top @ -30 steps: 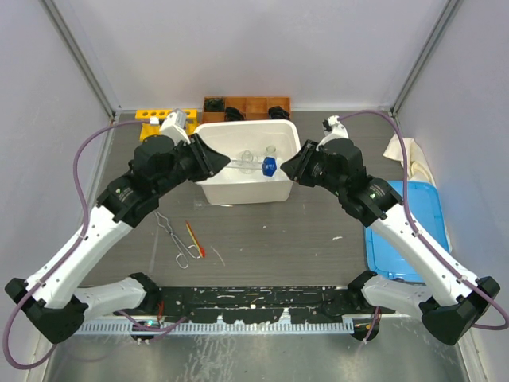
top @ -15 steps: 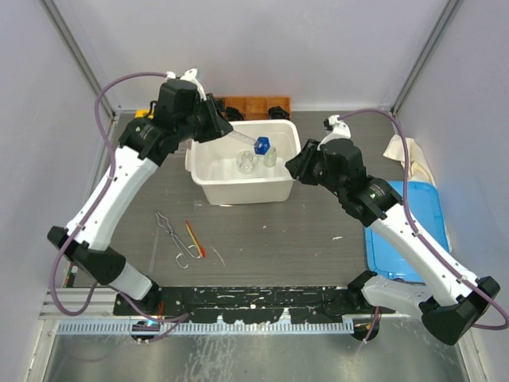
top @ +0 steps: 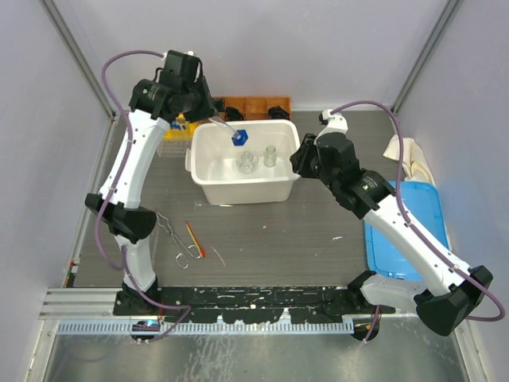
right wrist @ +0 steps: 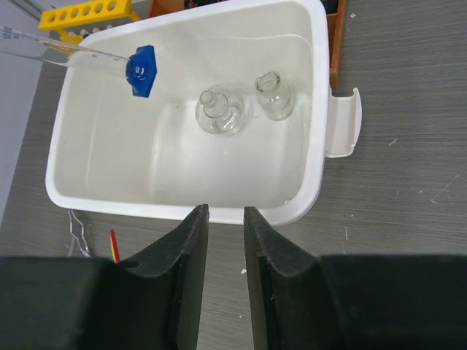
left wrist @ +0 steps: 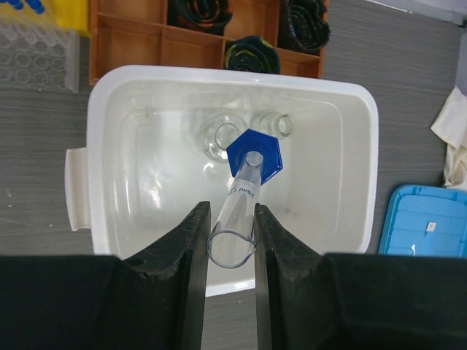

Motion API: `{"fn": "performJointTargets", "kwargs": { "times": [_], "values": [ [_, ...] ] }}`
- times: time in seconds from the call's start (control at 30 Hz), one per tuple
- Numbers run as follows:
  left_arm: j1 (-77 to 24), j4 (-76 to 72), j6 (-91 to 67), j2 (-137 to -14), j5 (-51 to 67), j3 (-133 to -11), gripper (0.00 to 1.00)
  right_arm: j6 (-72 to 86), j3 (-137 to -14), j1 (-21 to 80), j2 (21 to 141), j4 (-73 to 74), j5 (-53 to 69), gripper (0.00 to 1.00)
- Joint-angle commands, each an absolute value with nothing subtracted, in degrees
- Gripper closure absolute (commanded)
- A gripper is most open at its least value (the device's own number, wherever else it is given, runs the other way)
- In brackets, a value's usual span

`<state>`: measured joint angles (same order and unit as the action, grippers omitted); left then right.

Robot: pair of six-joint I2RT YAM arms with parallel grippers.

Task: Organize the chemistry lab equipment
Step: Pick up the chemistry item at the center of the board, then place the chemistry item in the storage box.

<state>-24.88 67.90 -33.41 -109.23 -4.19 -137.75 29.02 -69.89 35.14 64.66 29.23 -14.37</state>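
Note:
My left gripper lowers the graduated cylinder [left wrist: 239, 208] base-first next and releases it beside the wider glass flask, since the bin's clear bare bottom lies below the gripper there.
My left gripper [left wrist: 232, 219] is shut on a clear graduated cylinder [left wrist: 239, 208] whose blue base [left wrist: 254, 154] points down over the white bin [left wrist: 233, 73]. From above, that left gripper [top: 213, 119] hangs over the bin's back left corner [top: 199, 131]. Two small glass flasks [top: 246, 161] [top: 270, 155] stand inside the bin. My right gripper [right wrist: 224, 211] is open, with nothing between its fingers, just outside the bin's rim [right wrist: 182, 208]. The yellow rack [right wrist: 87, 13] stands behind the bin. Metal tongs [top: 175, 239] and a red-orange stick [top: 195, 239] lie on the table in front.
An orange wooden organizer [top: 254, 103] with black items stands behind the bin. A clear rack [left wrist: 36, 51] sits beside the yellow one. A blue lid [top: 406, 231] and a white cloth [top: 409, 155] lie at the right.
My left arm has moved the graduated cylinder back and slightly to the left, over the bin to its back left corner. The right gripper has shifted slightly back.

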Motion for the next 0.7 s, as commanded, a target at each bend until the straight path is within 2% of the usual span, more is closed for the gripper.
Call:
{"fn": "performJointTargets", "kwargs": {
  "times": [0.0,0.47,0.67],
  "values": [
    [-23.8,75.3,-31.9,-112.4,-7.3,-145.0,1.00,26.1,-73.4,34.8,66.2,28.5,-17.0,0.68],
    [-23.8,71.7,-28.1,-113.8,-16.1,-138.9,1.00,23.8,-75.6,32.3,73.1,25.4,-13.1,0.68],
    [-23.8,70.6,-26.6,-116.7,-17.1,-140.1,1.00,22.9,-76.3,30.7,75.1,24.7,-10.1,0.68]
  ]
}}
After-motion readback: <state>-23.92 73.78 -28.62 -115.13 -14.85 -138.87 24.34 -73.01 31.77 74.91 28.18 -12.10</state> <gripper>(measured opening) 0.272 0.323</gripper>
